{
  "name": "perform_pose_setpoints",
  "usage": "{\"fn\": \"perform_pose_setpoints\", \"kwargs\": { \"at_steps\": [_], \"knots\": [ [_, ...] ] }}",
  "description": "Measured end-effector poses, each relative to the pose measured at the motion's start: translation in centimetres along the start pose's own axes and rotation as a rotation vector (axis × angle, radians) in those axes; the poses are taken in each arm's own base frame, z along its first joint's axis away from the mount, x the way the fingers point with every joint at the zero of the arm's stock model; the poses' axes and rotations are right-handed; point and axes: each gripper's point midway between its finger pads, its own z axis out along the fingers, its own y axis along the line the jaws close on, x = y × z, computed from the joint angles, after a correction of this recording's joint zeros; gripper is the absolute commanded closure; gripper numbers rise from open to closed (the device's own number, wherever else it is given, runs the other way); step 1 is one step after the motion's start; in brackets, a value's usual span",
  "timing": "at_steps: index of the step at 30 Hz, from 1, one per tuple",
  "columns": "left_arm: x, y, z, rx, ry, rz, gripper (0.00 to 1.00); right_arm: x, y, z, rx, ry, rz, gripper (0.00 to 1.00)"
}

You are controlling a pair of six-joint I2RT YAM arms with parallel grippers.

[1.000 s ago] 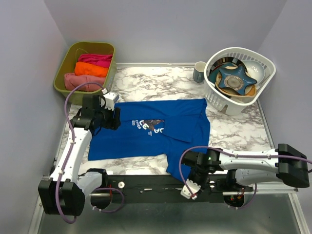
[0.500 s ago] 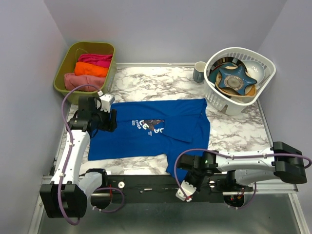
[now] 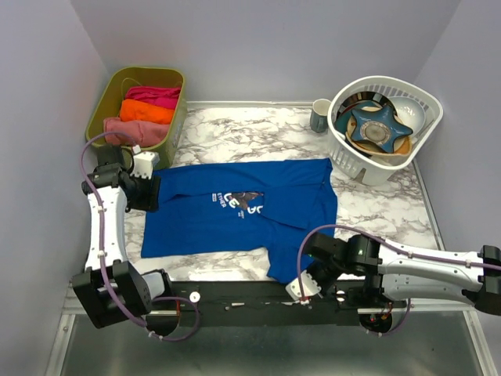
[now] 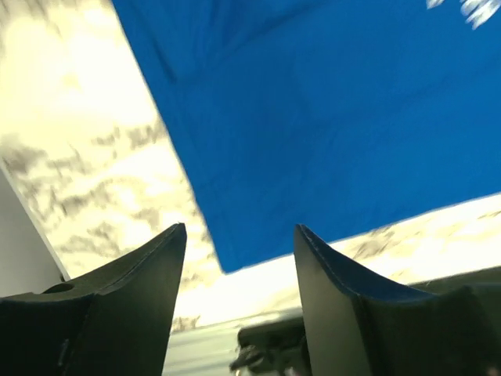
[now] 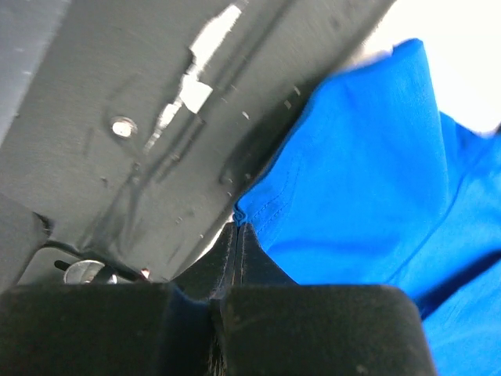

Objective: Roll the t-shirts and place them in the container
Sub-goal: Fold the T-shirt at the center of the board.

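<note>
I should next bring my left gripper back and down onto the shirt's near corner (image 3: 145,253) (image 4: 227,265) on the bin's side, which lies uncovered below it, closer to my base.
A royal-blue t-shirt (image 3: 243,207) lies spread flat on the marble table (image 3: 376,207), its dark chest graphic and white lettering facing up. My left gripper (image 3: 150,194) hovers open at the shirt's left edge. In the left wrist view the blue cloth (image 4: 329,117) and its near left corner show beyond the gripper (image 4: 239,231), and nothing lies between the fingers. My right gripper (image 3: 296,274) is at the near sleeve by the table's front edge. In the right wrist view this gripper (image 5: 237,229) is shut, pinching the corner of the shirt's (image 5: 368,180) stitched hem.
A green bin (image 3: 174,117) with folded pink and orange cloths stands at the back left. A white basket (image 3: 344,153) of dishes and a mug (image 3: 321,115) stand at the back right. A dark rail (image 3: 235,298) runs along the near edge.
My right gripper has shut on the sleeve hem and its arm has dropped lower and to the right. My left arm has swung left, from over the shirt to its left edge.
</note>
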Motion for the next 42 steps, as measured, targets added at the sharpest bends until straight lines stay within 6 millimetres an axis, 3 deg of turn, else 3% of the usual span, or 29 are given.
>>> {"fn": "perform_pose_setpoints", "kwargs": {
  "at_steps": [2,5,9,16,21,31,37,40,42],
  "knots": [
    [2.5,0.8,0.8,0.013,0.071,0.010,0.39,0.6,-0.4,-0.2,0.016,0.013,0.042,0.99],
    [7.7,1.5,2.5,0.073,0.216,0.003,0.39,1.1,-1.6,-0.7,0.051,0.022,0.128,0.99],
    [12.0,1.5,2.7,0.160,0.325,-0.019,0.39,1.1,-2.8,-1.4,0.085,0.005,0.211,0.99],
    [13.1,0.9,3.2,0.244,0.353,0.012,0.40,0.5,-2.3,-1.3,0.059,-0.042,0.299,0.99],
    [15.6,-0.7,4.0,0.309,0.420,-0.026,0.39,0.2,-2.6,-1.3,0.038,-0.064,0.373,0.99],
    [15.9,0.0,5.9,0.260,0.397,-0.079,0.41,-0.4,-3.0,-1.5,0.032,-0.095,0.404,0.99],
    [15.9,0.4,6.3,0.200,0.355,-0.075,0.68,-0.4,-3.0,-1.7,0.038,-0.097,0.387,0.99],
    [15.8,0.6,6.5,0.172,0.323,-0.055,0.92,-0.2,-2.7,-1.8,0.030,-0.090,0.375,0.99],
    [15.7,0.7,6.4,0.152,0.297,-0.033,1.00,-0.1,-2.4,-1.8,0.023,-0.083,0.369,0.99]
  ]
}}
